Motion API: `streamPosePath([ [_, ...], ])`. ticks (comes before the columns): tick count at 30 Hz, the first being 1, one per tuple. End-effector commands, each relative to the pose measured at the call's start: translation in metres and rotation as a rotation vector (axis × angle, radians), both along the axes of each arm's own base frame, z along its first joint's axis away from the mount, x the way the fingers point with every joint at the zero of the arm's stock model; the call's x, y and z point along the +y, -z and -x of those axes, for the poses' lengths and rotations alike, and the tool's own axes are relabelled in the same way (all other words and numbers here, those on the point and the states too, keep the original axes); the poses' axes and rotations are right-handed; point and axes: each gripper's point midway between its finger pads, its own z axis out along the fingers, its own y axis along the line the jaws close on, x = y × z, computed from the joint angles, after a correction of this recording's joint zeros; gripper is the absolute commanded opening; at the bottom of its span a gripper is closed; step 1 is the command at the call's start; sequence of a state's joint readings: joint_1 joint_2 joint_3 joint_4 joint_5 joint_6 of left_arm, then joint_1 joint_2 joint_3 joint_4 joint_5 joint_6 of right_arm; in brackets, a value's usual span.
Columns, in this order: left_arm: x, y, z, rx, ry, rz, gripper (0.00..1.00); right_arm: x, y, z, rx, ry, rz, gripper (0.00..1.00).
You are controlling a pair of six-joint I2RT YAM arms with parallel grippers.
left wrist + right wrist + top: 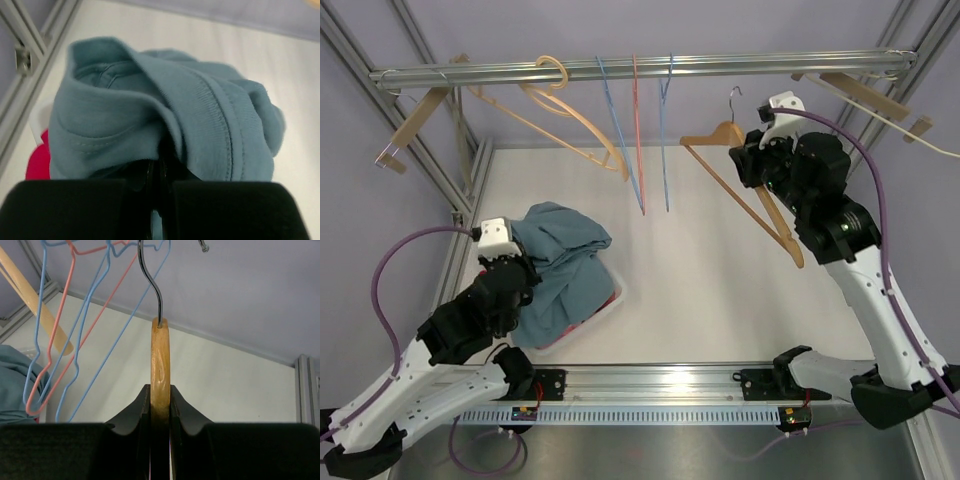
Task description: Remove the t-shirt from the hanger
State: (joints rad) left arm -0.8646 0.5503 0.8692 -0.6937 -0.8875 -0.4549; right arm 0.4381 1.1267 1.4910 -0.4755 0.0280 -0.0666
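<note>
The wooden hanger's free hook will next be lifted outward to the bar by my right gripper. Then my right gripper will bring the hook down over the bar.
The blue t-shirt (560, 262) lies in a crumpled heap over a white bin at the left of the table, off the hanger. My left gripper (515, 268) is at its near-left edge, shut on a fold of the cloth. In the left wrist view the t-shirt (165, 115) bunches just ahead of the left gripper (160, 169). My right gripper (752, 160) is shut on the neck of a bare wooden hanger (760, 205), held tilted just below the rail. In the right wrist view the right gripper (160, 395) clamps the hanger (160, 355) from both sides.
A metal rail (720, 66) spans the back with wooden hangers (570, 110) and blue and pink wire hangers (638, 140). More wooden hangers (865, 95) hang at the far right. The white bin (612, 298) holds a red garment (37, 160).
</note>
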Motion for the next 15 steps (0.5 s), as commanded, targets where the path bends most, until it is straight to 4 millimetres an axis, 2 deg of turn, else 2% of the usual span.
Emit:
streamPosePath([
  [1,0.002,0.053,0.012,0.126,-0.058,0.08,0.0,0.007,-0.075,-0.009,-0.225,-0.033,0.02,0.0],
  [2,0.002,0.061,0.013,0.137,-0.068,0.095,0.0,0.018,-0.068,-0.021,-0.204,-0.065,0.035,0.0],
  [4,0.0,0.07,0.016,0.159,-0.065,0.117,0.01,0.027,-0.077,-0.028,-0.223,-0.097,0.035,0.0],
  [6,-0.001,0.077,0.016,0.166,-0.073,0.141,0.09,0.035,-0.078,-0.04,-0.216,-0.116,0.036,0.0],
  [7,-0.001,0.081,0.017,0.171,-0.077,0.144,0.24,0.037,-0.077,-0.044,-0.212,-0.122,0.03,0.0],
  [9,0.0,0.091,0.018,0.18,-0.09,0.157,0.33,0.044,-0.075,-0.055,-0.198,-0.144,0.027,0.0],
  [10,-0.001,0.093,0.019,0.185,-0.088,0.162,0.42,0.044,-0.07,-0.064,-0.182,-0.143,0.023,0.0],
  [12,-0.002,0.095,0.019,0.185,-0.087,0.184,0.52,0.045,-0.072,-0.07,-0.181,-0.166,0.003,0.0],
  [13,-0.003,0.091,0.021,0.176,-0.077,0.206,0.57,0.045,-0.072,-0.074,-0.173,-0.167,-0.022,0.0],
  [14,-0.003,0.088,0.021,0.169,-0.069,0.218,0.67,0.04,-0.069,-0.081,-0.165,-0.159,-0.029,0.0],
  [15,-0.003,0.077,0.021,0.148,-0.06,0.239,0.72,0.042,-0.068,-0.084,-0.161,-0.176,-0.036,0.0],
])
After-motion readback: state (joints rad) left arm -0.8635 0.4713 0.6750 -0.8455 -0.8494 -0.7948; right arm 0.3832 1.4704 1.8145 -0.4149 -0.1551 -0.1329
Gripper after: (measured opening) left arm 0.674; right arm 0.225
